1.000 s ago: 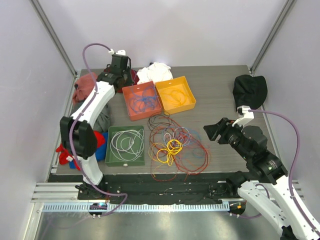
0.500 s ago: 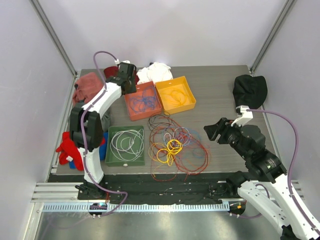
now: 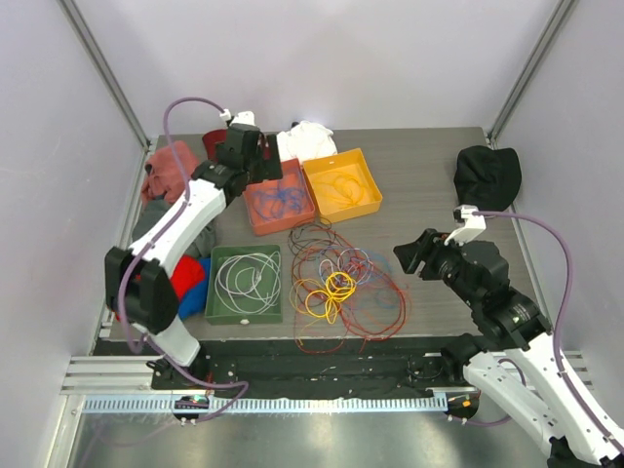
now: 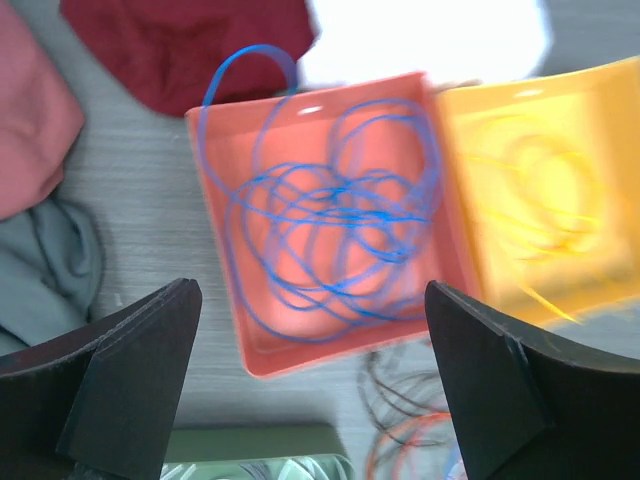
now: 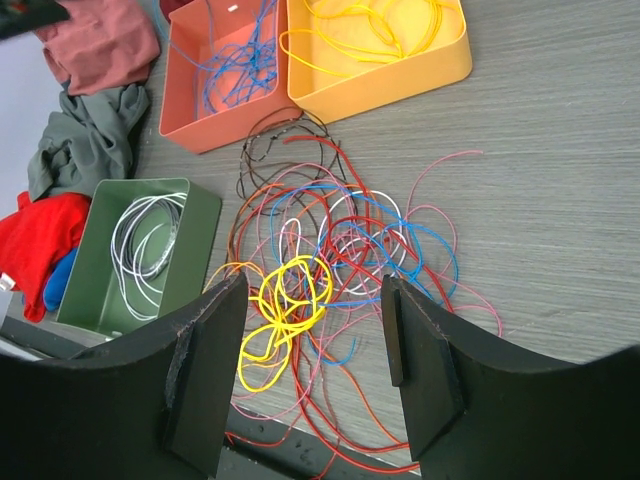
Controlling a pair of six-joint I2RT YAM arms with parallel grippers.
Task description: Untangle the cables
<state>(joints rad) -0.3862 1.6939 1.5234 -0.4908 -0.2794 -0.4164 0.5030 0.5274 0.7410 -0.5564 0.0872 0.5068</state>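
I should next lower my right gripper to the left in the top view onto the blue cable's outer loop (image 3: 383, 272) (image 5: 450, 252), because that loop sticks out of the tangle below my gripper on that side.
A tangle of cables (image 3: 336, 283) in red, yellow, blue, white and brown lies on the grey table, seen close in the right wrist view as the cables (image 5: 330, 260). Blue cables (image 4: 340, 220) lie loose in a red-orange tray (image 3: 255, 210). Yellow cables (image 3: 343, 185) sit in a yellow tray (image 3: 369, 207), and white cables (image 3: 246, 276) in a green tray (image 3: 216, 310). My left gripper (image 3: 244, 161) hovers open above the red-orange tray (image 4: 215, 230), holding nothing. My right gripper (image 3: 414, 255) hangs open above the tangle's right side, empty.
Cloths lie along the left and back: a pink one (image 3: 168, 168), a dark red one (image 3: 213, 142), a white one (image 3: 304, 141), a grey one (image 3: 200, 234), red and blue ones (image 3: 185, 278). A black cap (image 3: 487, 177) rests far right. Black rail (image 3: 322, 366) borders the near edge.
The left arm swung forward from the back edge to above the red-orange tray, and its jaws opened. The right arm shifted only slightly.
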